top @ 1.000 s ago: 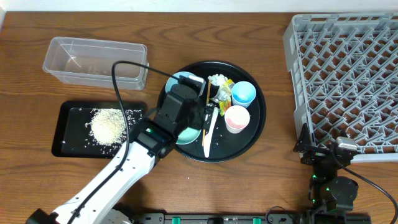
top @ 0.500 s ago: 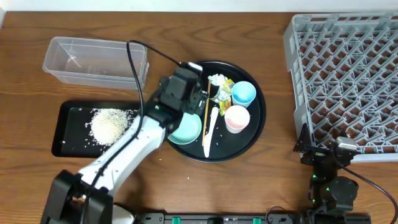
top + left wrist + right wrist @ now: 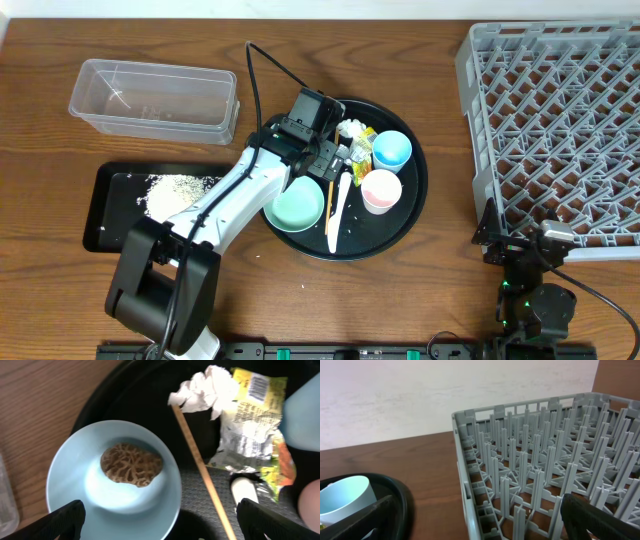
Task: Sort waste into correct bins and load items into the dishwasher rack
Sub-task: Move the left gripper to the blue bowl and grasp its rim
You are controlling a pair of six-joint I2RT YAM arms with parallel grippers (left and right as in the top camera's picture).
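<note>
The light-blue bowl's rim beside the wooden chopstick lies between the left gripper's fingers, clear of the brown lump (image 3: 132,464), so the left gripper will move down onto that rim next.
My left gripper (image 3: 160,527) hangs open over the light-blue bowl (image 3: 115,485), which holds a brown food lump (image 3: 132,464); its jaws are empty. Beside the bowl lie a crumpled tissue (image 3: 207,390), a yellow-green wrapper (image 3: 250,420), a wooden chopstick (image 3: 200,465) and a white knife (image 3: 337,215). Seen from overhead, the left gripper (image 3: 312,145) covers that bowl. The mint bowl (image 3: 297,207), blue cup (image 3: 391,150) and pink cup (image 3: 381,190) stand on the round black tray (image 3: 410,215). Rice (image 3: 175,195) lies in the shallow black tray (image 3: 110,225). My right gripper (image 3: 480,525) is open near the grey rack (image 3: 545,475).
The clear tub (image 3: 155,98) stands behind the shallow black tray at the left. The rack (image 3: 555,130) fills the right side, with the right gripper (image 3: 520,250) at its near left corner. A few rice grains are scattered on the wood near the round tray.
The left arm has swung from above the mint bowl toward the back of the round tray, uncovering the mint bowl and covering the light-blue one. The right arm has not moved.
</note>
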